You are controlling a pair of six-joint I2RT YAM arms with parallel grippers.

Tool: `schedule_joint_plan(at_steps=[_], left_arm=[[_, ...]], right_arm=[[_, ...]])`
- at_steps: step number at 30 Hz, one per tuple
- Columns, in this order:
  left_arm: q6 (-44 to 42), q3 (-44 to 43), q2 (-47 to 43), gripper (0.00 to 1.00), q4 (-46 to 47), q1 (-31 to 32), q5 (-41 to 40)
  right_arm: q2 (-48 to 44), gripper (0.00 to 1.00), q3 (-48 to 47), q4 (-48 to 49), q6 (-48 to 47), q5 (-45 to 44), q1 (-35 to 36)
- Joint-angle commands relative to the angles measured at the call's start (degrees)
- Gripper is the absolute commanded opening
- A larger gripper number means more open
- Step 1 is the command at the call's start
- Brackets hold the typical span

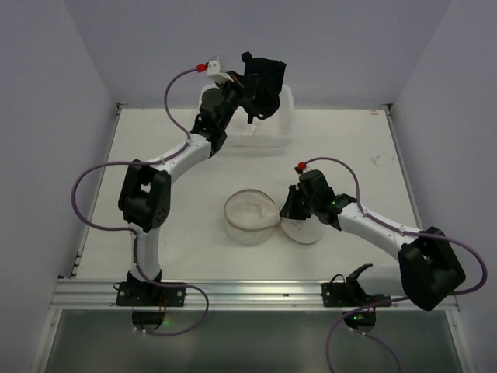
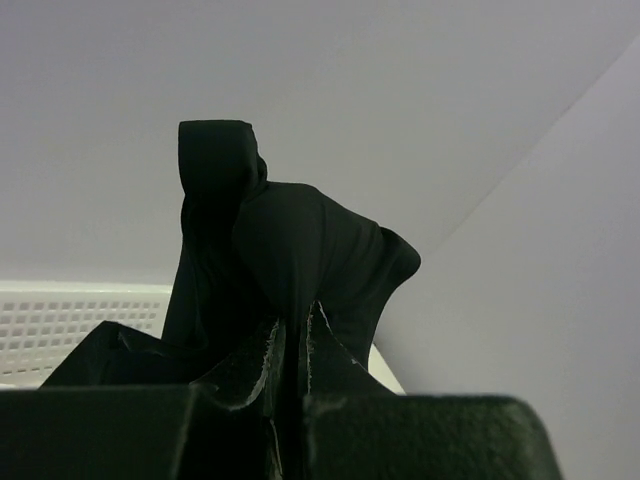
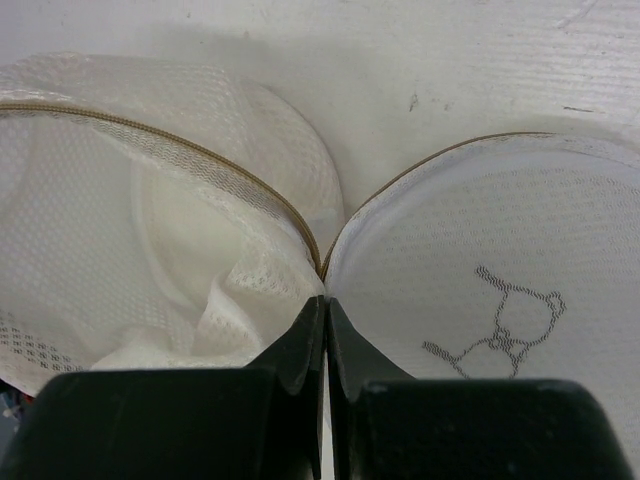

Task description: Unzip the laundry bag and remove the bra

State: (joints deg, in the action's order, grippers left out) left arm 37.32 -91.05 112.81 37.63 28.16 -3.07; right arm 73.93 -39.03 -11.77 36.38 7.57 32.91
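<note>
The basket stands below my left gripper. The gripper will next move down toward the open inside of the white basket (image 1: 266, 127) (image 2: 70, 335) to release the black bra there.
The bra (image 1: 264, 84) is a black bundle hanging from my left gripper (image 1: 250, 99), which is shut on it above the white basket at the back. In the left wrist view the bra (image 2: 290, 250) rises from between the closed fingertips of the left gripper (image 2: 290, 340). The laundry bag (image 1: 250, 216) lies mid-table, unzipped, its round lid (image 1: 303, 231) flopped to the right. My right gripper (image 1: 286, 210) is shut on the seam where lid and body join. In the right wrist view the right gripper (image 3: 325, 302) pinches between the open mesh body (image 3: 150, 230) and the lid (image 3: 500, 250), which bears a bra icon (image 3: 505, 325).
A white perforated plastic basket (image 1: 283, 128) stands at the back of the table against the wall; its rim (image 2: 70, 320) shows below the bra in the left wrist view. White walls enclose the table on three sides.
</note>
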Motion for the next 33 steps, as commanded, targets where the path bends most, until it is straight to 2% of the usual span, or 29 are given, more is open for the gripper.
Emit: schedule_joint_plan(at_steps=[1, 8, 16, 17, 18, 20, 21, 24, 27, 29, 33], left_arm=[[-1.02, -8.17, 3.45, 0.00, 6.41, -1.62, 2.80], [2.93, -13.19, 16.20, 0.00, 7.81, -3.29, 5.71], [6.54, -16.70, 26.13, 0.01, 0.88, -3.29, 5.09], [6.45, -17.32, 26.84, 0.07, 0.26, -3.29, 5.18], [5.84, -17.76, 27.37, 0.27, -0.96, -3.29, 5.44], [5.31, -18.38, 27.46, 0.50, -2.64, -3.38, 7.19], [4.70, -17.94, 26.85, 0.68, -3.52, -3.46, 7.90], [3.55, -14.53, 20.97, 0.90, -5.10, -3.55, 9.31], [0.83, -11.45, 12.71, 0.99, -8.60, -3.47, 11.77], [-0.40, -8.54, 5.51, 1.00, -12.12, -3.47, 13.25], [-2.25, -1.87, -6.09, 1.00, -26.06, -3.55, 16.08]], right_arm=[[0.60, 0.00, -2.02, 0.52, -1.66, 2.01, 0.14], [2.09, 0.00, -2.28, -0.09, -2.10, 2.89, 0.23], [3.41, 0.00, -3.77, -0.89, -2.72, 2.27, 0.14], [3.67, 0.00, -4.04, -1.23, -2.72, 2.27, 0.14], [3.76, 0.00, -4.30, -1.32, -2.81, 2.10, 0.23], [3.76, 0.00, -5.09, -1.76, -3.07, 1.48, 0.14], [3.68, 0.00, -5.70, -2.03, -3.24, 1.13, 0.23], [3.76, 0.00, -6.59, -3.08, -4.21, -0.54, 0.14], [4.20, 0.00, -7.47, -3.70, -5.35, -1.94, 0.14], [4.73, 0.00, -7.91, -4.05, -5.88, -2.56, 0.23], [6.83, 0.01, -9.22, -4.40, -8.68, -3.09, 0.14]])
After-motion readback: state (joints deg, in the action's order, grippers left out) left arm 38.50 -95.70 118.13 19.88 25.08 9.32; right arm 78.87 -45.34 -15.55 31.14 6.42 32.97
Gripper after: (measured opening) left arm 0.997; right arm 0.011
